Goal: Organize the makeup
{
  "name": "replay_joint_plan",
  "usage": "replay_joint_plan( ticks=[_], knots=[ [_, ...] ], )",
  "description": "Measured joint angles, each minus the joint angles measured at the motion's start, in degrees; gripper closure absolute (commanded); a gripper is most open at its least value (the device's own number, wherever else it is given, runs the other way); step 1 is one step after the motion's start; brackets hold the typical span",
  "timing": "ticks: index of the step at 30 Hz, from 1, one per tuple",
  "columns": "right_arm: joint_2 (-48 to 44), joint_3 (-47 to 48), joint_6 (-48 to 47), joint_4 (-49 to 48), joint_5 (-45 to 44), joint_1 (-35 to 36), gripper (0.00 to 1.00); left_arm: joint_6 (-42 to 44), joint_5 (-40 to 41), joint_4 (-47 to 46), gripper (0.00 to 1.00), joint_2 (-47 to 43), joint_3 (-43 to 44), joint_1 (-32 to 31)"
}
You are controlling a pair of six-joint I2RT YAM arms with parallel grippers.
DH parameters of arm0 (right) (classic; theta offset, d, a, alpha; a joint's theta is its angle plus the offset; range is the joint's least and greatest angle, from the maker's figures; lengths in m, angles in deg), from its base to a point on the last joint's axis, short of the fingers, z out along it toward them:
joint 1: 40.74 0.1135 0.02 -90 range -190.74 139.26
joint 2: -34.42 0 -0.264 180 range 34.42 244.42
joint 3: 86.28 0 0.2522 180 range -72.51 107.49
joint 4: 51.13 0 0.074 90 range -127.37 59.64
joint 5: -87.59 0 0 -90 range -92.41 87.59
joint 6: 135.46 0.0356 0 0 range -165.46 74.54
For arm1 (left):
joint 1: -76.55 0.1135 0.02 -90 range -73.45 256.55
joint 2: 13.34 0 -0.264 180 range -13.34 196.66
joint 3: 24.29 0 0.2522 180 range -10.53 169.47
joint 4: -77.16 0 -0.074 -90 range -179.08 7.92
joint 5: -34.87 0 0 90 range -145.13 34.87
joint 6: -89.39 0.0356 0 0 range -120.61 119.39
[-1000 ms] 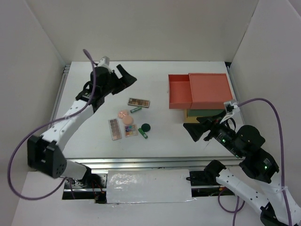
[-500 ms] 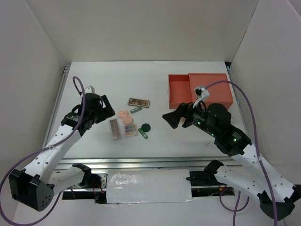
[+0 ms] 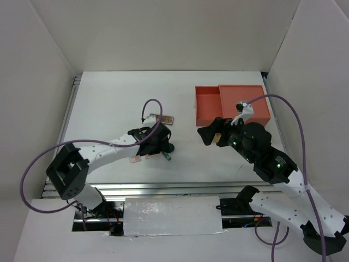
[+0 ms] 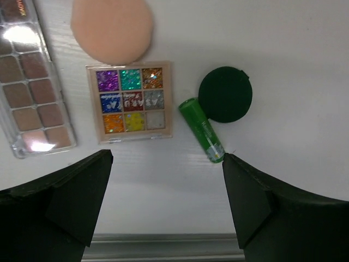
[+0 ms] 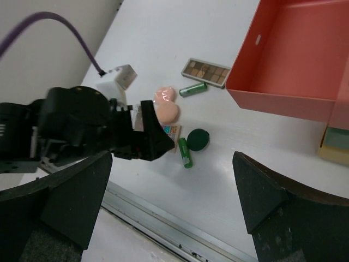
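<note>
The green tube is below and to the right in the wrist view, so my left gripper should go down that way next onto its labelled end point(image 4: 214, 149), clear of the disc point(image 4: 225, 94).
My left gripper point(image 3: 157, 143) point(image 4: 166, 183) is open and empty, hovering low over the makeup cluster. In the left wrist view, under it, lie a square multicoloured palette point(image 4: 130, 101), a peach compact point(image 4: 112, 27), a dark green disc point(image 4: 225, 94), a green tube point(image 4: 202, 130) and a long brown-pink palette point(image 4: 30, 93). The right wrist view shows a second long palette point(image 5: 206, 72), a second green tube point(image 5: 193, 89) and two peach compacts point(image 5: 168, 106). My right gripper point(image 3: 209, 134) point(image 5: 169, 183) is open and empty, high above the table to the right of the cluster.
The red drawer point(image 3: 208, 106) point(image 5: 294, 60) stands pulled open at the back right. The box's green and yellow levels point(image 5: 332, 144) show beneath it. The metal rail point(image 4: 163, 245) runs along the near table edge. White walls enclose the table.
My left arm swung from the far left to over the makeup cluster and hides most of it from above. My right gripper shifted slightly left and back, towards the red drawer.
</note>
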Motion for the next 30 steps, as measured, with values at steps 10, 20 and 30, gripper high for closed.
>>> replay_joint_plan(
  ticks=[10, 20, 30],
  knots=[
    [-7.67, -0.26, -0.35, 3.17, -1.97, 0.11, 0.0, -4.52, 4.04, 0.37, 0.38, 16.13, 12.28, -1.86],
    [-11.13, -1.66, -1.09, 4.13, -2.75, 0.11, 0.0, -6.54, 4.44, 2.12, 0.36, 16.96, 12.26, -3.74],
    [-11.8, -2.97, -1.07, 4.63, -2.56, 0.11, 0.0, -9.07, 5.53, 2.95, 0.52, 20.2, 10.95, -6.29]
  ],
)
